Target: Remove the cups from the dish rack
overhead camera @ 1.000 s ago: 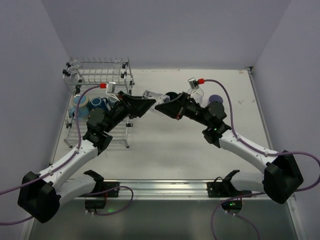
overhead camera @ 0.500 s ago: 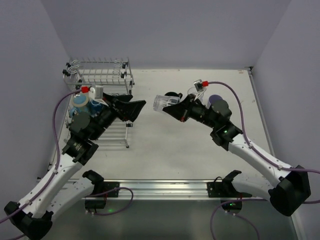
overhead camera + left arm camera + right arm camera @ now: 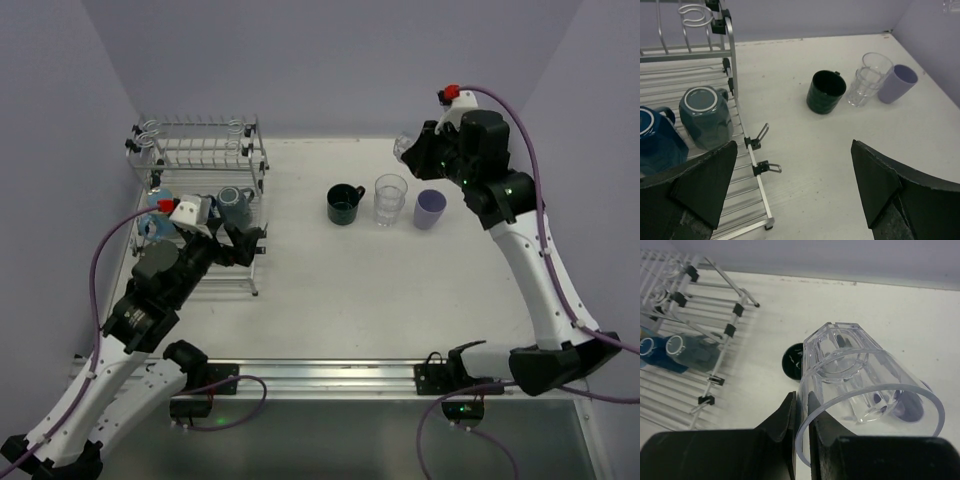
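I need to swing my right gripper toward the dark green mug next, tilt it downward and lower the clear tumbler into the stacked tumblers, whose opening point(image 3: 391, 187) point(image 3: 843, 366) faces up.
The silver wire dish rack point(image 3: 200, 150) stands at the back left, with a grey mug point(image 3: 236, 205) and a blue mug point(image 3: 655, 140) upside down on its lower tier. My left gripper point(image 3: 245, 243) hovers open and empty by the rack's front right corner point(image 3: 760, 165). My right gripper point(image 3: 803, 405) is raised at the back right, shut on the wall of a clear glass tumbler point(image 3: 865, 380) held on its side. On the table stand a dark green mug point(image 3: 345, 204), stacked clear tumblers point(image 3: 390, 199) and a lavender cup point(image 3: 430, 209).
Walls close the table at the back and on both sides. The rack's upper tier point(image 3: 690, 47) stands behind the mugs. Small black clips point(image 3: 757, 142) stick out from the rack's lower frame toward the table's middle.
The two grippers met at the middle over the tumbler. The left one opened and drew back to the rack; the right arm carried the tumbler up and to the back right.
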{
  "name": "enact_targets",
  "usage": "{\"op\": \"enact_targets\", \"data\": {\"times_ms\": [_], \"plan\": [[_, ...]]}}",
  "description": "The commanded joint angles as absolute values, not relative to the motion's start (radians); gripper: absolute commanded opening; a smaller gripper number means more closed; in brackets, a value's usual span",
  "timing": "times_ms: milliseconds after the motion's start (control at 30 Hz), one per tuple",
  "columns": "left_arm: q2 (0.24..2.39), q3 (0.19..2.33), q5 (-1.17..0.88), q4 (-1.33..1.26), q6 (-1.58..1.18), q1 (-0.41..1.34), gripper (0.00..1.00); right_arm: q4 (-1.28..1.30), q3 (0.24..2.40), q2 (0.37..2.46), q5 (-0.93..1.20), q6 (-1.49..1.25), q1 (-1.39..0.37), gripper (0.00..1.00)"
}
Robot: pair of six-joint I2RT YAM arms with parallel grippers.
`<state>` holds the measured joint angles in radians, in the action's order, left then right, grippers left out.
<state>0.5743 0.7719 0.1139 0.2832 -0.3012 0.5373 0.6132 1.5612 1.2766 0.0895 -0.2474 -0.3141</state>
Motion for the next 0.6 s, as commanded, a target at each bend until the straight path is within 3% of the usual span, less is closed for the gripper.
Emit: {"op": "enact_targets", "data": {"times_ms": [0,567], "plan": [[0.537,0.752,0.164,0.313,-0.224,0.535,1.0,0.856,1.708,1.4,0.02,-0.155,-0.321,0.0],[0.499,0.719,0.126,0.305,-0.215,0.476,1.0,1.17,2.15,1.882,-0.146,-0.095,-0.428,0.0]]}}
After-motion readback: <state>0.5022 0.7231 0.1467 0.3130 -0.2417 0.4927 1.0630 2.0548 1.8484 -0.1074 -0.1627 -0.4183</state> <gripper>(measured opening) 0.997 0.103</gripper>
